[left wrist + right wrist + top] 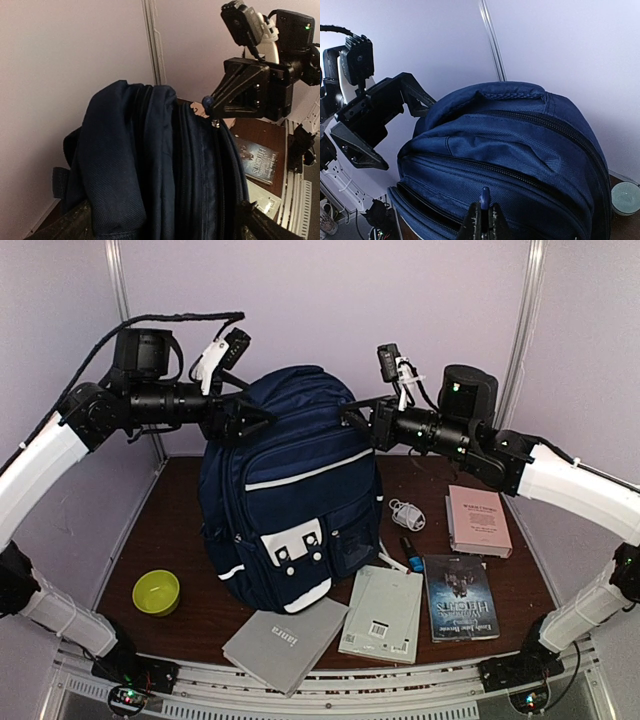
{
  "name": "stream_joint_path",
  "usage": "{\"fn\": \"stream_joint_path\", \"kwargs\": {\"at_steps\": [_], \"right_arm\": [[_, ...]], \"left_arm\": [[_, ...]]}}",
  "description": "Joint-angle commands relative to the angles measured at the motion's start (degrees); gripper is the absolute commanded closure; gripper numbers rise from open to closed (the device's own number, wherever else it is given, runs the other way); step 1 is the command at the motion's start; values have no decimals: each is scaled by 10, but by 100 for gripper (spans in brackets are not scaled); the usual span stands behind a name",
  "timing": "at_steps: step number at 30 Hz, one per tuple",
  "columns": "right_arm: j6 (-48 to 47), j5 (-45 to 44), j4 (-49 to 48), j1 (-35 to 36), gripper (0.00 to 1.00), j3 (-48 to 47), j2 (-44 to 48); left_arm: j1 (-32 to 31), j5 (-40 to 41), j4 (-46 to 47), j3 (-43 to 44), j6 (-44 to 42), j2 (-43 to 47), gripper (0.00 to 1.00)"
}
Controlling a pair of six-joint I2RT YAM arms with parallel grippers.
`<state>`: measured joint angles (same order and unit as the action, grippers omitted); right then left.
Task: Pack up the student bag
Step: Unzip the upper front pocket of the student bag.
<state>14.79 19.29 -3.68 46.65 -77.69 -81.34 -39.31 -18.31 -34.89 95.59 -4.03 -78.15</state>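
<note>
The right gripper moves down along the bag's cable-side edge below it next and releases the blue zip pull there, which widens the pocket's gaping opening.
The student bag, navy blue with white stripes and patches, stands upright mid-table. My right gripper is at its top right, shut on a small blue zip pull. The pull also shows in the left wrist view, pinched at the right gripper's tips. My left gripper is at the bag's top left. Its fingers are spread wide, with the bag's top folds between them. In the right wrist view the left gripper stands open, its upper finger against the bag's top.
A green bowl sits front left. A grey book, a pale book and a dark book lie in front. A pink book, a white cable and a blue pen lie to the right.
</note>
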Motion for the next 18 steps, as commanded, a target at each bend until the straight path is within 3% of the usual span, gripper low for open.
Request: {"fn": "stream_joint_path", "kwargs": {"at_steps": [1, 7, 13, 15, 17, 18], "right_arm": [[-5, 8, 0, 9, 100, -1, 19], [-9, 7, -3, 11, 100, 13, 27], [-10, 4, -1, 12, 100, 16, 32], [-11, 1, -1, 12, 100, 18, 34], [-12, -12, 3, 12, 100, 20, 36], [-11, -24, 7, 12, 100, 22, 38]], "left_arm": [[0, -126, 4, 0, -4, 11, 2], [0, 95, -27, -1, -44, -20, 2], [-1, 131, -53, 11, -86, -66, 2], [-1, 96, -56, 6, -92, -66, 3], [-1, 30, -52, -5, -97, -56, 18], [-1, 4, -47, -14, -98, -48, 35]]}}
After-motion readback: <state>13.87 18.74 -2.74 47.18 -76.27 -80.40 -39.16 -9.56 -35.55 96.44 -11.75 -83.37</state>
